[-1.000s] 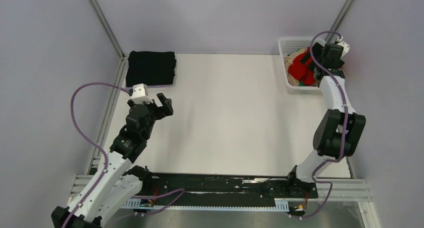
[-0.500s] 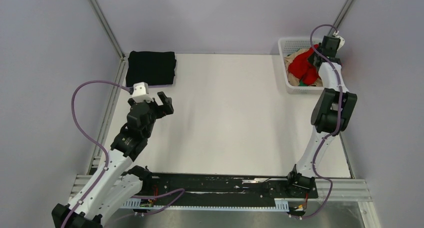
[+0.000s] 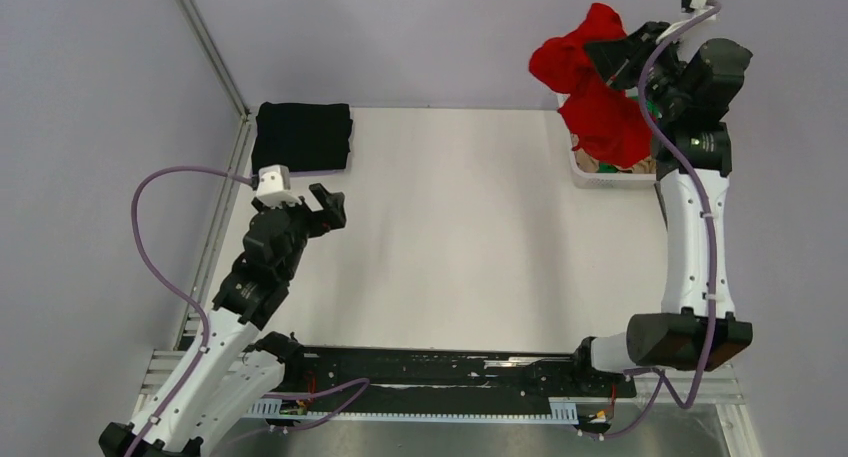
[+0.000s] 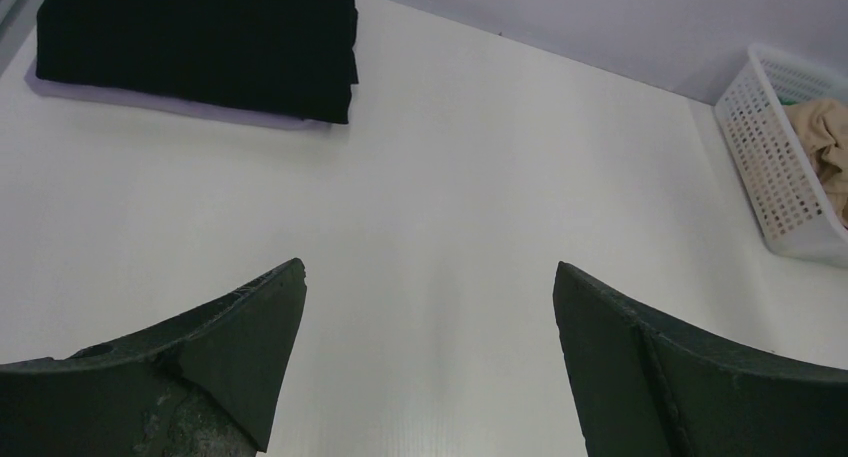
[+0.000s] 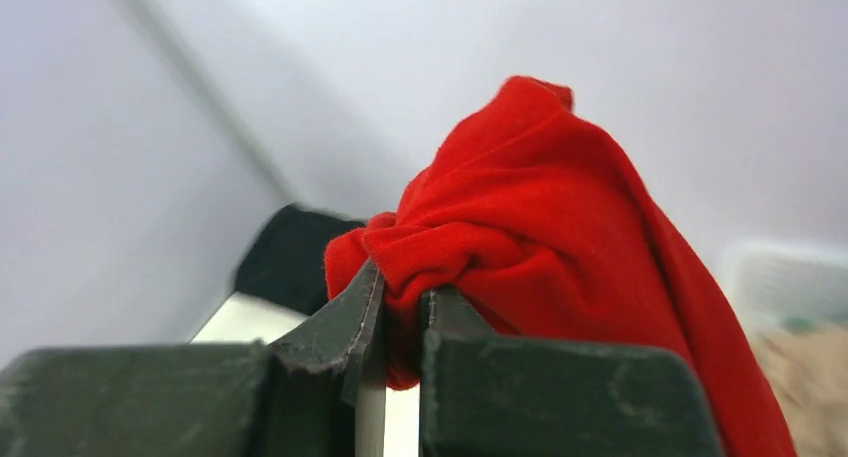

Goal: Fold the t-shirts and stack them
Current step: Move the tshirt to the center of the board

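Observation:
The middle of the table is bare. My right gripper should carry the red t-shirt off the basket, back and down over that middle, and then let it go.
My right gripper is shut on a bunched fold of the bright red t-shirt, which hangs from it high above the white lattice basket. A beige t-shirt and a bit of green cloth lie in the basket. The black t-shirt lies folded at the table's far left corner. Over the left side of the table, near the black shirt, my left gripper stands wide open with nothing between its fingers.
The basket sits at the far right corner against the wall. Metal frame posts rise at the back corners. A black rail runs along the near edge between the arm bases.
My right gripper shut on the red t-shirt inside the basket and lifted it high, up and to the left. The left arm has hardly moved.

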Available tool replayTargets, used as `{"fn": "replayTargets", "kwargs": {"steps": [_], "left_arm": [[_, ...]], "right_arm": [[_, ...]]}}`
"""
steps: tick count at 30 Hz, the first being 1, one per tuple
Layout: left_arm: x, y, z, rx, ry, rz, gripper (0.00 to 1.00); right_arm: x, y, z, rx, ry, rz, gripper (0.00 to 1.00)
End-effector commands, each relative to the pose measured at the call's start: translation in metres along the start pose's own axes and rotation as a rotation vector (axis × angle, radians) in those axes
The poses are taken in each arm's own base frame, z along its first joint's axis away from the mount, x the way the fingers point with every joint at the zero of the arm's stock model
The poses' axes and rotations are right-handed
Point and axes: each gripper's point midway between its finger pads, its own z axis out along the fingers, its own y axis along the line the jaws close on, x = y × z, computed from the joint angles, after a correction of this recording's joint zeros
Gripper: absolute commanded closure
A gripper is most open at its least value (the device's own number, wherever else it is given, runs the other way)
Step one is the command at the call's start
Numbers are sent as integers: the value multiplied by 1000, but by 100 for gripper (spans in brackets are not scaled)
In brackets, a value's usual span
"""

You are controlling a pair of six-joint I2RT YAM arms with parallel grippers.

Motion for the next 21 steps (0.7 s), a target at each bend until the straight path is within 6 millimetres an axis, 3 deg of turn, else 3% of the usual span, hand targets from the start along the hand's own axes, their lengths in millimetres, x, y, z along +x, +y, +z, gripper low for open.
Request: {"fn": "replayTargets", "kwargs": {"steps": [1,4,6,8,10,12,15,17,18,19,21], "left_arm": [[-21,-8,-13,26,-37,-61,0],[-19,-4,-17,6,-18,-67,0],[-17,-1,-19,-8,-7,-69,0],[-16,1,-21,-20,5,-70,0],[-15,3,-22,-33,16,-71,0],[-14,7,-23,-52,22,-72,0],[-13,11,-23,-83,37,-67,0],[-9,11,-21,-89,54,-63,0],[-5,11,-19,-94,70,-63,0],[-2,10,-17,-89,85,-69,0],[9,7,-12,-83,126,-66,0]], "right_arm": [[8,138,-31,-493,72,-56,100],[24,202,-56,-714,127,-65,100],[36,227,-66,-804,159,-55,100],[49,239,-69,-844,184,-43,100],[66,235,-66,-831,211,-22,97],[89,217,-54,-740,228,-7,92],[139,167,-36,-521,289,58,90],[184,132,-42,-405,367,118,87],[225,106,-49,-323,439,158,84],[252,86,-57,-256,482,180,81],[292,41,-70,-67,542,195,66]]}}
